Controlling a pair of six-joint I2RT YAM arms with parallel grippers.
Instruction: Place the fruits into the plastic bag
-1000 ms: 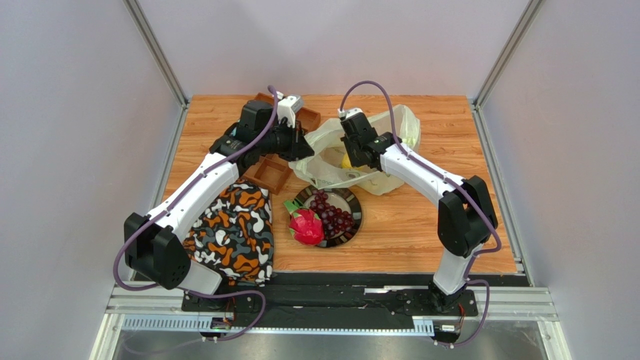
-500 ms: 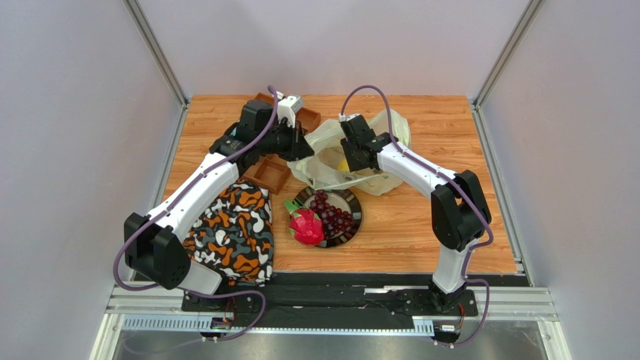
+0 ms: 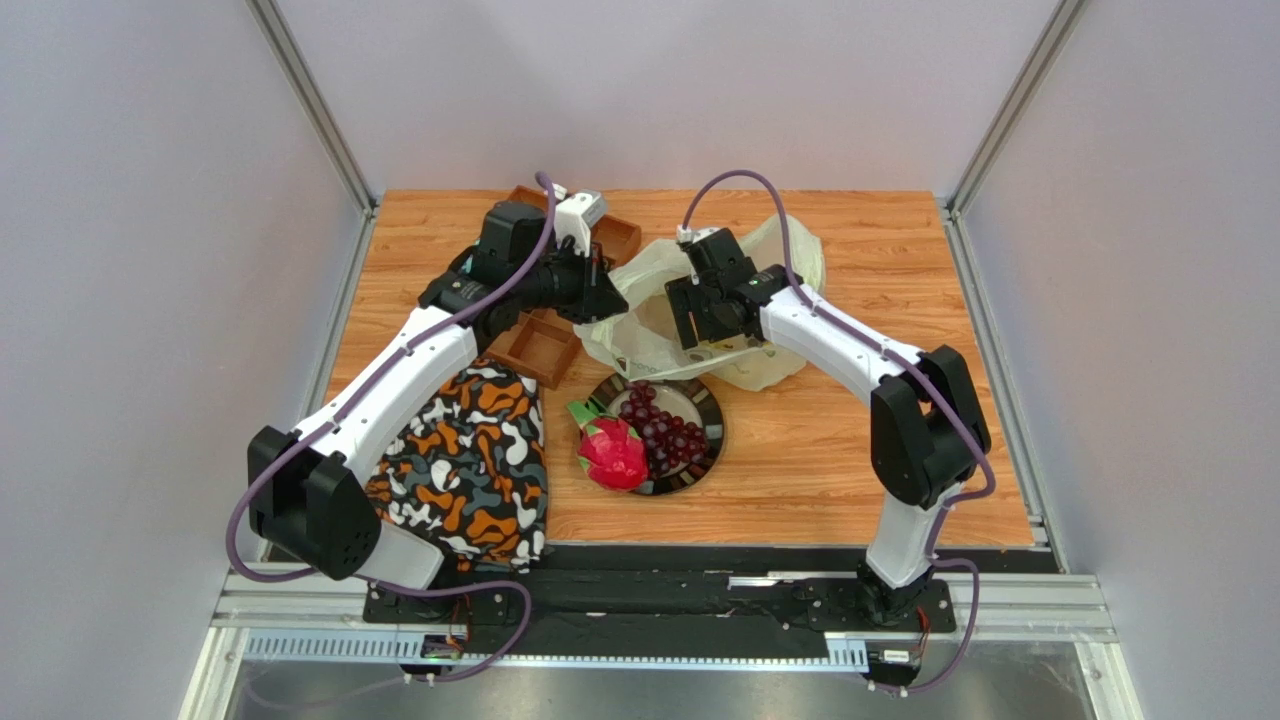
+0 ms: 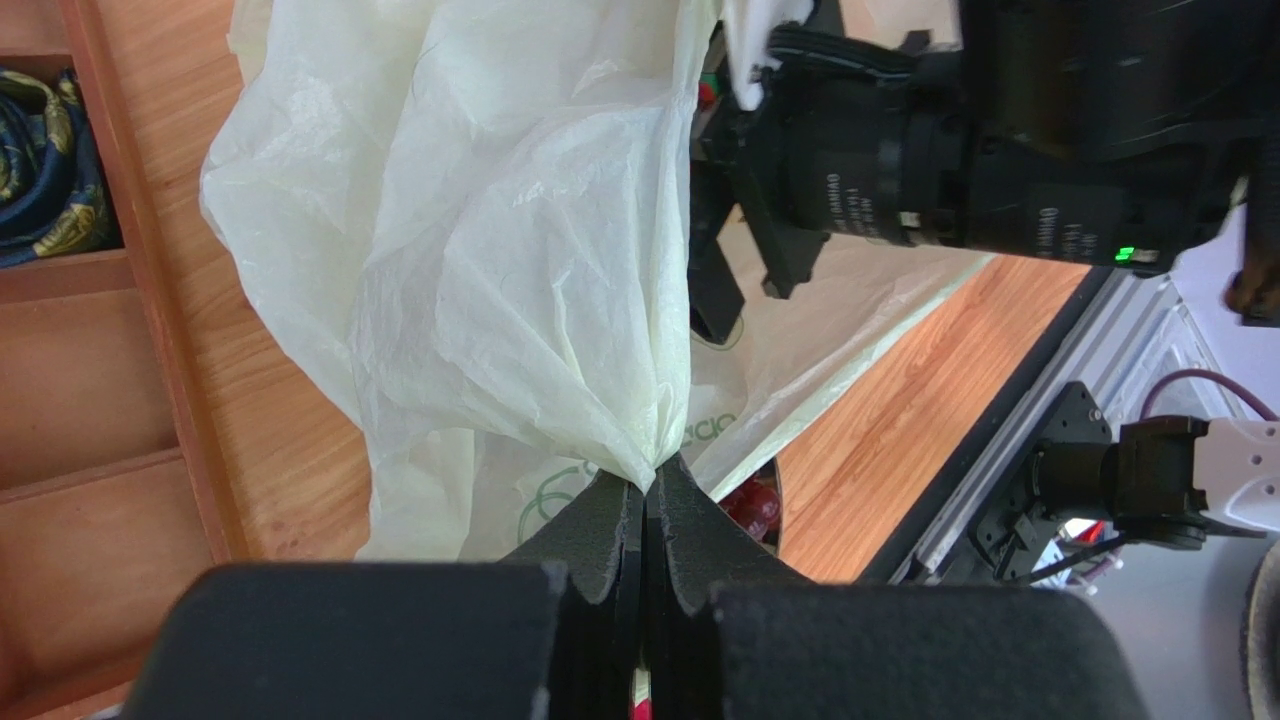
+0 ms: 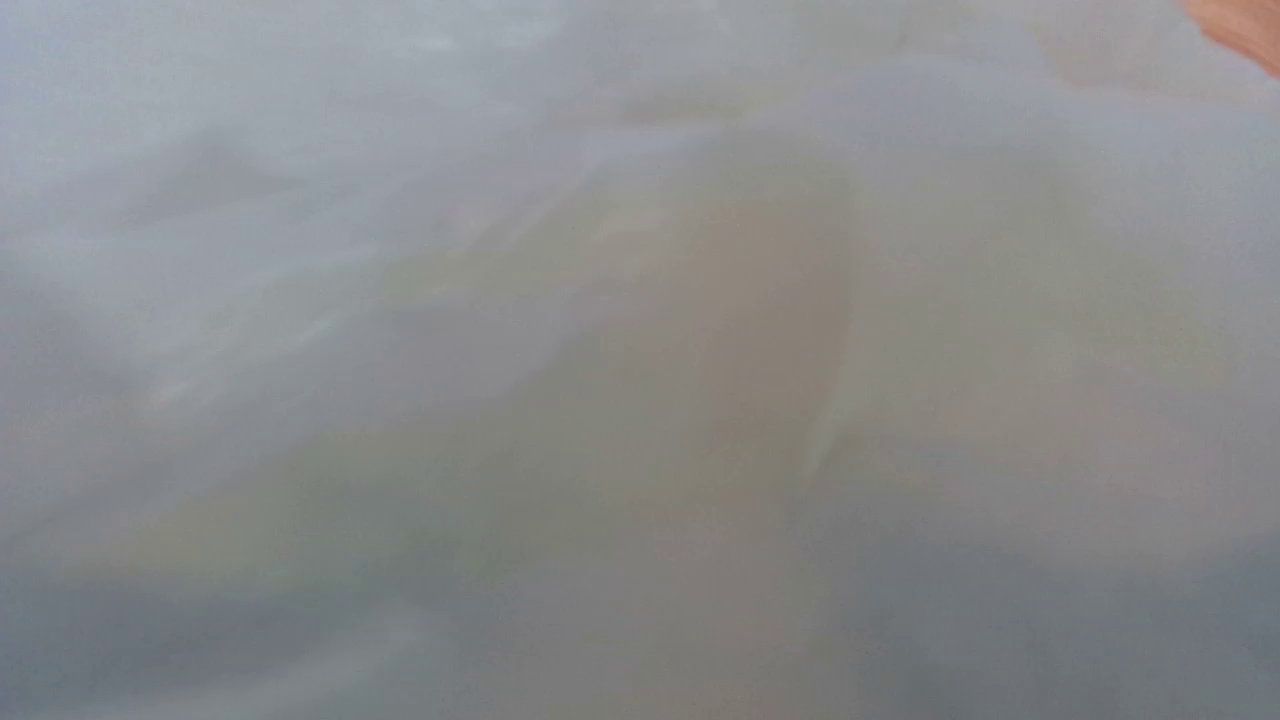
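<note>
My right gripper moves up out of the bag next, then back and down onto the grape bunch's near end [image 3: 690, 447], as the grape bunch still lies on the plate.
The plastic bag [image 3: 789, 255] lies pale and crumpled at the back middle of the table. My left gripper [image 3: 613, 300] is shut on a bunched fold of the bag's rim [image 4: 649, 477] and holds it up. My right gripper [image 3: 703, 336] reaches into the bag's mouth. In the left wrist view its two dark fingers [image 4: 714, 293] hang apart with nothing between them. The right wrist view shows only blurred bag film [image 5: 601, 375]. A dark purple grape bunch [image 3: 669, 428] and a pink-red dragon fruit [image 3: 613, 455] lie on a dark plate [image 3: 712, 408] in front of the bag.
An orange, black and white patterned cloth [image 3: 466, 465] lies at the front left under the left arm. A wooden compartment tray [image 3: 534, 353] sits behind it, with a rolled blue cloth [image 4: 38, 135] in one cell. The right side is bare wood.
My right gripper has opened and moved slightly down inside the bag's mouth. The small yellow fruit seen at its fingers earlier is now mostly hidden. The left arm has not moved.
</note>
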